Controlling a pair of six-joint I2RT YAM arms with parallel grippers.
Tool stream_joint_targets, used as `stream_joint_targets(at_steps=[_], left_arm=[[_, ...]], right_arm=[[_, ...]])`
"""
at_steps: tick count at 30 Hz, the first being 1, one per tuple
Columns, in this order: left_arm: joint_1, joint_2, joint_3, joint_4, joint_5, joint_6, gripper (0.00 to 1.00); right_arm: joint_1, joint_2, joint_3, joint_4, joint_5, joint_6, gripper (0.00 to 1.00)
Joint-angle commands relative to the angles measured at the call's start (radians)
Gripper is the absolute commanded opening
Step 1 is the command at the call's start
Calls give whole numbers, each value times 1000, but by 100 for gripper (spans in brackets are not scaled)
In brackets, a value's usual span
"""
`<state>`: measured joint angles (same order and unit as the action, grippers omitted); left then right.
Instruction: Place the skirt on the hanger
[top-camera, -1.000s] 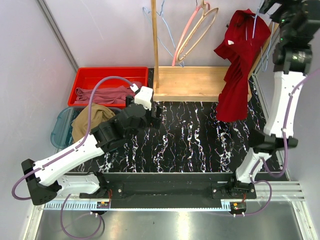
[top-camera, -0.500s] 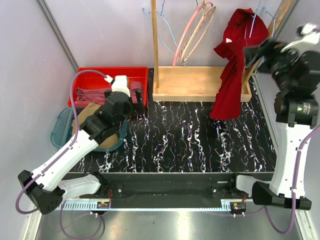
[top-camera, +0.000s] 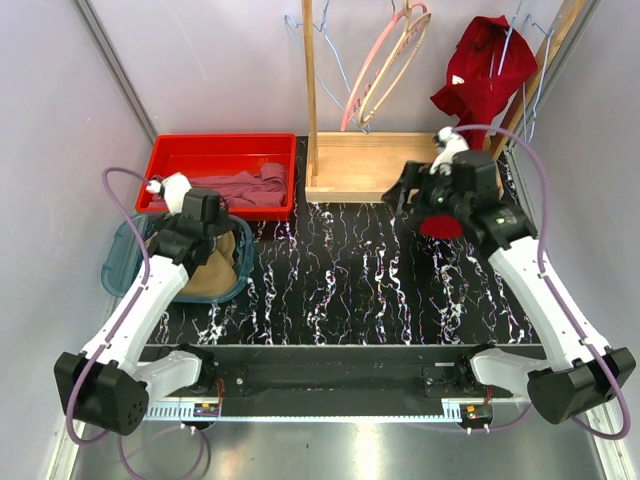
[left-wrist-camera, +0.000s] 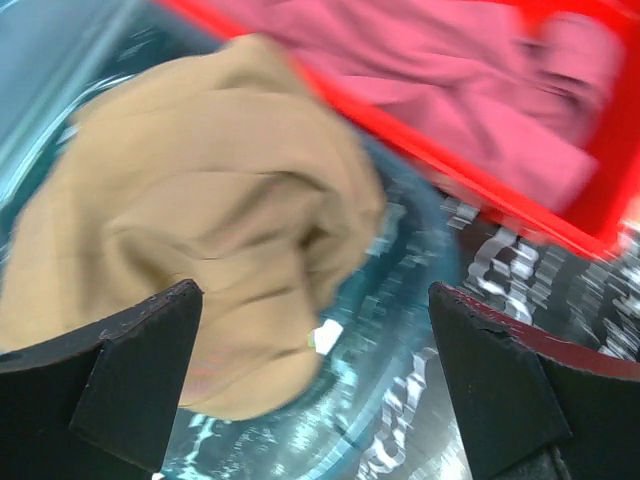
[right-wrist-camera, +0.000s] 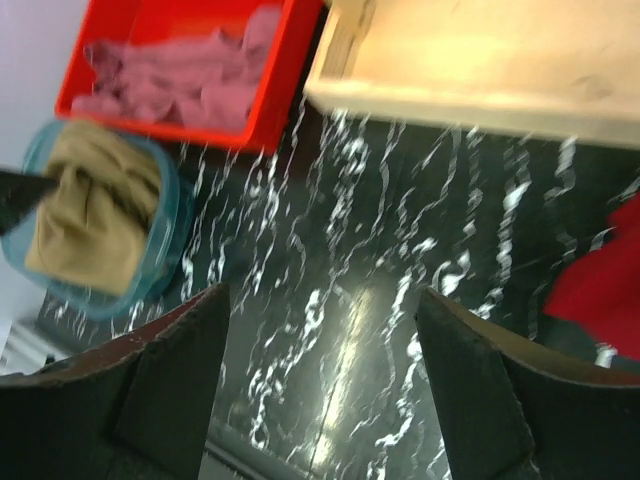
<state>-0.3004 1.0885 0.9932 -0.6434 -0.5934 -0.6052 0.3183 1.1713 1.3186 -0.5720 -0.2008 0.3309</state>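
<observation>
I will move my left gripper to the left in the wrist view next and lower it onto the skirt's middle folds, because the cloth is bunched up there.
The tan skirt (top-camera: 205, 270) lies bunched in a round teal tub (top-camera: 120, 262) at the left of the table. In the left wrist view the skirt (left-wrist-camera: 200, 200) fills the upper left, with a small white tag at its edge. My left gripper (top-camera: 213, 235) (left-wrist-camera: 312, 295) hovers just above the skirt and tub, open, nothing between its fingers. Thin light-blue wire hangers (top-camera: 340, 80) hang on the wooden post at the back. My right gripper (top-camera: 405, 190) (right-wrist-camera: 320, 292) is open and empty above the marbled table, right of centre; its view catches the skirt (right-wrist-camera: 90, 210) far left.
A red bin (top-camera: 160, 150) holding mauve-pink cloth (top-camera: 225, 188) sits behind the tub. A wooden base tray (top-camera: 380, 165) stands at the back centre. A pink and a wooden hanger (top-camera: 385, 65) hang beside the post. A dark red garment (top-camera: 490, 65) hangs at the back right.
My left arm swung left from the table's middle to above the tub. My right arm dropped from the rack at upper right to over the table, jaws narrowing slightly.
</observation>
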Motion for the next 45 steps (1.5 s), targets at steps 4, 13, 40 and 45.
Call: stream_joint_targets(at_steps=[4,13,40,45], left_arm=[[145,25,-70,2,-120,-168,99],[205,264,12,48,-82,-140,99],[238,-91,222,79,457,188,0],[236,-142,347,79,709,219,0]], right_arm=[[152,14,-137,130,32,63,82],[189,65,-183,170,31,79,81],[189,30,-194,178,66,114,80],[189,5,-180,184,67,94,80]])
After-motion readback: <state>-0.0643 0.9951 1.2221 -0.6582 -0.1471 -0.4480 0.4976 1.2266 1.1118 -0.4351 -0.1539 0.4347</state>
